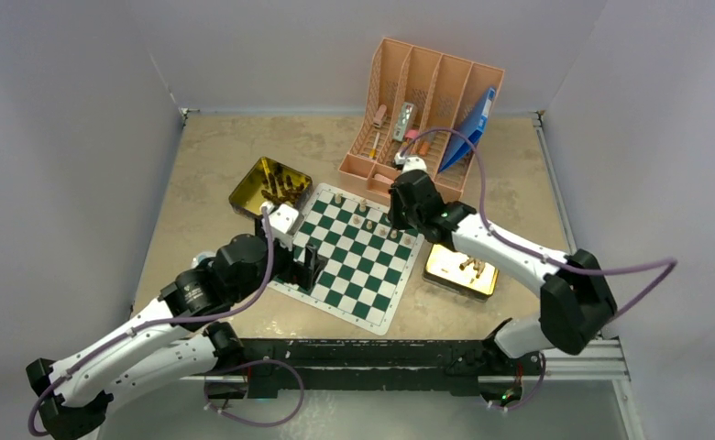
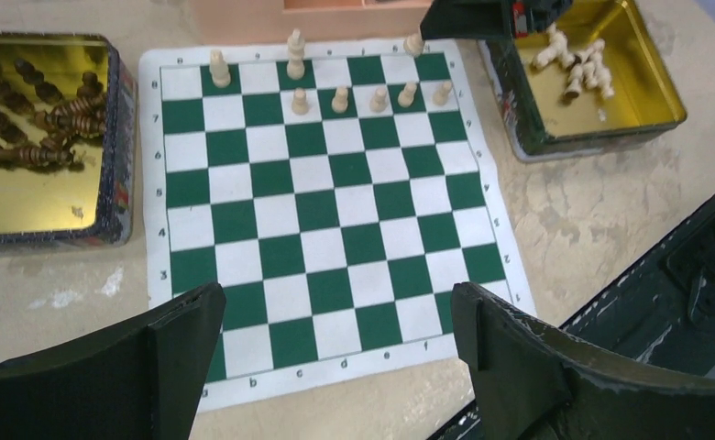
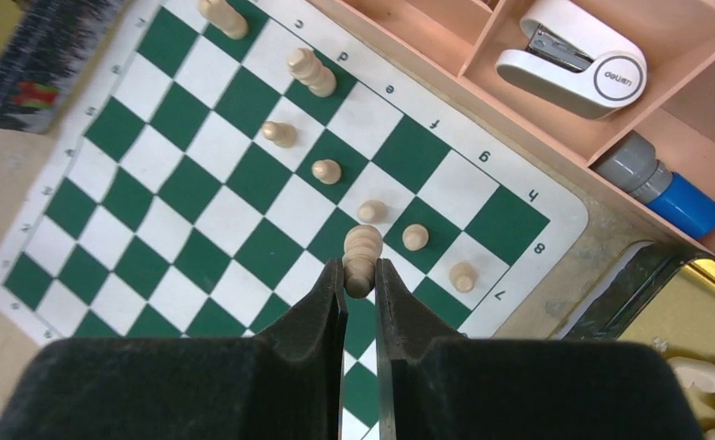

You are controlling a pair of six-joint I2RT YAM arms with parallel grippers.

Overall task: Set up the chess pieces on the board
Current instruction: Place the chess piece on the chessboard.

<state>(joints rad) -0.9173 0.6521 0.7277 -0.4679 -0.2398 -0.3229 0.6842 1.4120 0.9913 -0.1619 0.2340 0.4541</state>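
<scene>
I need to move my right gripper outward and down next to release at the green far-row square beside the f point(image 3: 412, 153). That square is empty and lies below and outward of my right gripper.
The green and white board point(image 1: 365, 280) lies mid-table. Several pale chess pieces point(image 2: 340, 99) stand on its two far rows. My right gripper point(image 3: 360, 269) is shut on a pale chess piece point(image 3: 363, 240), held above the board point(image 3: 198, 202) near the standing pawns point(image 3: 325, 170). My left gripper point(image 2: 335, 344) hangs open over the board's near edge point(image 2: 326, 229) with nothing between its fingers. Dark chess pieces point(image 2: 33, 137) lie in a gold tin point(image 1: 255, 194) left of the board. More pale pieces point(image 2: 578, 64) lie in a second tin point(image 1: 445, 275) on the right.
A pink desk organizer point(image 1: 423, 101) stands right behind the board, holding a white stapler point(image 3: 574, 64), a blue-capped tube point(image 3: 670, 192) and a blue folder point(image 1: 471, 128). Grey walls close in the table on three sides.
</scene>
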